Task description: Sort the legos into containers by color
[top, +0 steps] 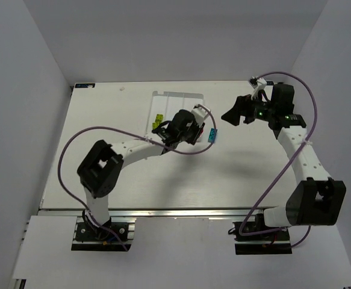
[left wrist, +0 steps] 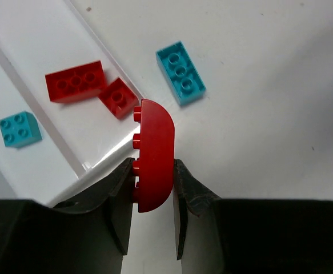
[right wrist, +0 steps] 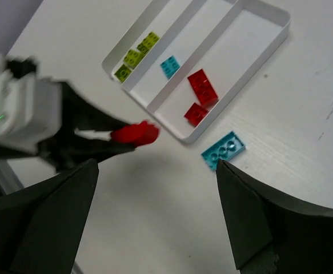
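My right gripper moves to its left in the top view next. It turns and lowers astride the long sides of the cyan lego (top: 212,135) (right wrist: 224,150), which lies slanted below.
My left gripper (left wrist: 153,188) is shut on a red round-backed lego (left wrist: 155,151), held on edge just above the near corner of the white tray (left wrist: 100,160). Two red legos (left wrist: 75,81) lie in the tray's nearest compartment, and a small cyan one (left wrist: 19,128) lies in the middle compartment. Yellow-green legos (right wrist: 137,54) sit in the far compartment. A cyan lego (left wrist: 180,73) lies on the table beside the tray (right wrist: 277,25). My right gripper (right wrist: 156,165) hangs open and empty above the table, right of the tray, with the loose cyan lego (right wrist: 224,150) near its right fingertip.
From above, the tray (top: 169,96) lies at the table's back centre, with the left gripper (top: 200,132) at its right corner and the right gripper (top: 232,114) close by. Grey walls enclose the table on three sides.
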Tool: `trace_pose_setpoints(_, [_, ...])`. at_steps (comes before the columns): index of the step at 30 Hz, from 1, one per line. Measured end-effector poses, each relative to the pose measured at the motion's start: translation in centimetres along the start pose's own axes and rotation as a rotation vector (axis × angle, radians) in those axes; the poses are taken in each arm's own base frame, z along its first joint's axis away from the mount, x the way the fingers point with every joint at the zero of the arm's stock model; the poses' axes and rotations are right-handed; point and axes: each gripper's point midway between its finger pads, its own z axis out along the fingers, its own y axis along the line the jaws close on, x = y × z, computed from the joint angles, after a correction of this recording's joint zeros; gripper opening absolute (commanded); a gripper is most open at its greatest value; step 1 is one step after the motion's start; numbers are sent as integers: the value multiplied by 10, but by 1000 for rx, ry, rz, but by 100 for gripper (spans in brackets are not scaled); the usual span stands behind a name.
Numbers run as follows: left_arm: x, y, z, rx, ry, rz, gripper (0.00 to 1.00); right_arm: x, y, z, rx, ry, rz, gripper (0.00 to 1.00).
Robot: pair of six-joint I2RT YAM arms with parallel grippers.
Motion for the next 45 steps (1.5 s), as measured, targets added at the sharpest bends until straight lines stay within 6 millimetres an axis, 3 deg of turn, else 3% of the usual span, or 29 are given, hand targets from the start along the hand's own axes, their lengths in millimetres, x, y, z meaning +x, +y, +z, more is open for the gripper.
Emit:
trace_pose_setpoints(2, [-7,6,24,-15,19,-26,19,16,9,-12,-11,3,9,89])
trace_pose_setpoints(4, [-10,12,43,-31,36,-43,27,22,14,-23,-13,-9,5,79])
trace_pose_setpoints(7, [-6,19,65,-58,78,-59,33,17,13,-36,-13,-49,-22,65])
trace_pose_setpoints(10, [0,26,76,-85,113,-71,37,13,4,-42,-11,-71,-24,63])
trace_pose_setpoints(13, [8,34,80,-113,149,-82,46,16,-6,-43,-15,-67,4,64])
trace_pose_setpoints(17, [11,45,78,-141,167,-99,61,22,-16,-43,-12,-58,25,76])
trace_pose_setpoints(19, [13,50,77,-149,173,-104,73,24,-19,-43,-13,-54,22,80])
trace_pose_setpoints(23, [15,56,76,-160,182,-114,75,35,-26,-36,-31,-23,14,71])
trace_pose_setpoints(27, [8,60,67,-165,181,-122,71,61,-44,-18,-41,71,72,58])
trace_pose_setpoints(29, [-4,60,55,-167,160,-144,46,76,-53,-9,-27,124,100,56])
trace_pose_setpoints(31, [-15,61,25,-169,136,-179,22,94,-60,-1,4,183,122,55])
trace_pose_setpoints(33, [-27,56,-13,-151,95,-208,21,106,-64,6,37,231,126,58])
trace_pose_setpoints(36, [-34,49,-91,-114,-18,-236,59,118,-65,22,87,295,105,61])
trace_pose_setpoints(38, [-29,46,-133,-106,-80,-248,80,120,-68,37,118,328,83,60])
trace_pose_setpoints(41, [0,46,-174,-122,-113,-258,89,116,-73,59,172,360,59,59])
trace_pose_setpoints(45, [45,52,-197,-173,-84,-250,90,112,-85,87,261,390,54,62])
